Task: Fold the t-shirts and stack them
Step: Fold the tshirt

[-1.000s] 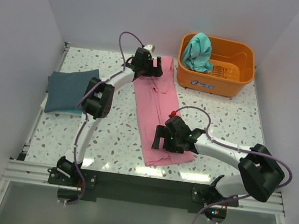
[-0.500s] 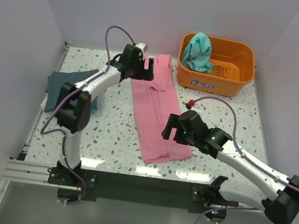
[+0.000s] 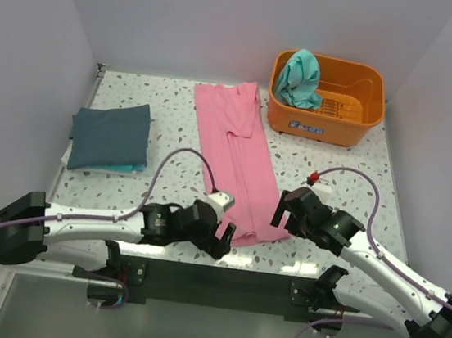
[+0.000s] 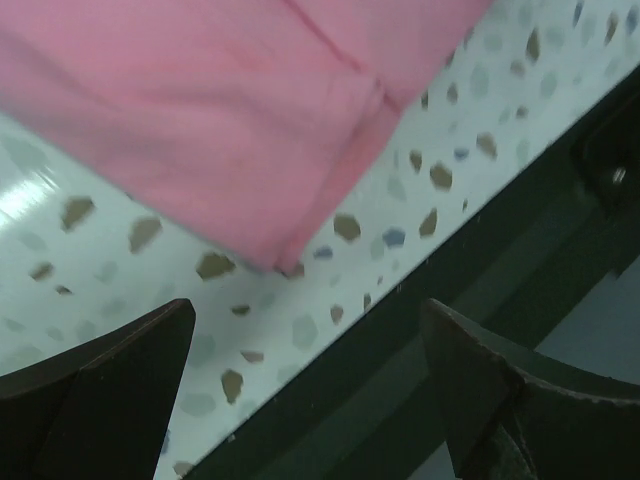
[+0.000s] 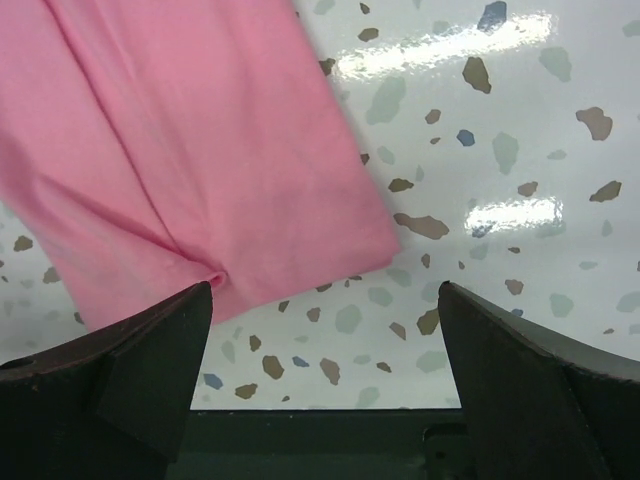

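The left gripper comes down toward the tabletop next, onto the pink t-shirt's near corner (image 4: 276, 256) below it, because its open fingers still stand short of that t-shirt.
The pink t-shirt (image 3: 236, 154) lies as a long folded strip down the middle of the table; its near end shows in the left wrist view (image 4: 230, 110) and the right wrist view (image 5: 190, 150). The dark slate t-shirt (image 3: 110, 136) lies folded at the left. The teal t-shirt (image 3: 299, 77) hangs crumpled in the orange basket (image 3: 356, 119). My left gripper (image 3: 221, 243) is open and empty at the strip's near left corner. My right gripper (image 3: 283, 217) is open and empty at its near right corner. Neither touches the cloth.
The table's near edge and a dark metal rail (image 3: 221, 280) lie just below both grippers. The orange basket stands at the far right corner. White walls close in the left, back and right sides.
My left arm has swung from the strip's far end down to its near end. My right gripper has drawn back to the right, off the cloth. The pink strip still lies about as flat and long as before.
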Robot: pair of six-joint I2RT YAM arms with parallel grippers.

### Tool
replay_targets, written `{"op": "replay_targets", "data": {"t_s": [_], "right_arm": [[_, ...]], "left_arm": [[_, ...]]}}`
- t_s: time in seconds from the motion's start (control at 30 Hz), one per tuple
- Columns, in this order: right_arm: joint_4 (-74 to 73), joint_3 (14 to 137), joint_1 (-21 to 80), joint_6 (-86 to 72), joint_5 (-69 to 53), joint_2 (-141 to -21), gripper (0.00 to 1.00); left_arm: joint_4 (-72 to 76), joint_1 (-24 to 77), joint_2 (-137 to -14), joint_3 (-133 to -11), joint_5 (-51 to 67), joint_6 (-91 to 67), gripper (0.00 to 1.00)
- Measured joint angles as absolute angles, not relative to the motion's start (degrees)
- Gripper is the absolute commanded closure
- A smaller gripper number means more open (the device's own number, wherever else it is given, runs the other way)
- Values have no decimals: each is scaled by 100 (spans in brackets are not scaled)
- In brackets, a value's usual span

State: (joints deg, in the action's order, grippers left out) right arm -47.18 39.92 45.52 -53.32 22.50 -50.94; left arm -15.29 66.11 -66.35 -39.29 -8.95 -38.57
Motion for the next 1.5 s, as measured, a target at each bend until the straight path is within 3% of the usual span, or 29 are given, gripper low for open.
{"op": "replay_targets", "data": {"t_s": [0.13,0.43,0.67,0.77,0.83,0.93,1.03,1.1,1.13,1.17,1.5], "right_arm": [[-4668,3802,4449,-5336,2187,-5183,1],[-4329,3376,4226,-5341,1927,-5452,4],[-3717,2862,3830,-5356,1542,-5557,17],[-3428,2646,3677,-5360,1387,-5669,25],[-3310,2589,3629,-5358,1345,-5706,27],[-3039,2569,3590,-5356,1240,-5784,38],[-2849,2547,3559,-5358,1203,-5878,54],[-2794,2534,3555,-5339,1188,-5916,71],[-2764,2510,3557,-5349,1160,-5929,79],[-2757,2497,3555,-5345,1133,-5924,100],[-3411,2329,3559,-5162,757,-4982,100]], "left_arm": [[-1833,7474,-6932,-3623,-982,-4289,3],[-1802,7505,-7736,-3658,-1452,-4543,9],[-1579,7505,-8254,-3979,-1673,-4390,19],[-1522,7505,-8602,-4167,-1883,-4248,37],[-1509,7505,-8814,-4335,-1990,-4119,42],[-1446,7505,-8991,-4462,-2097,-4010,59],[-1437,7502,-9037,-4482,-2185,-3940,86],[-1468,7502,-9078,-4530,-2233,-3946,100],[-1483,7502,-9094,-4556,-2235,-3951,100],[-1490,7505,-9100,-4563,-2235,-3944,100],[-1553,7808,-8458,-4154,-1649,-4121,100]]}}
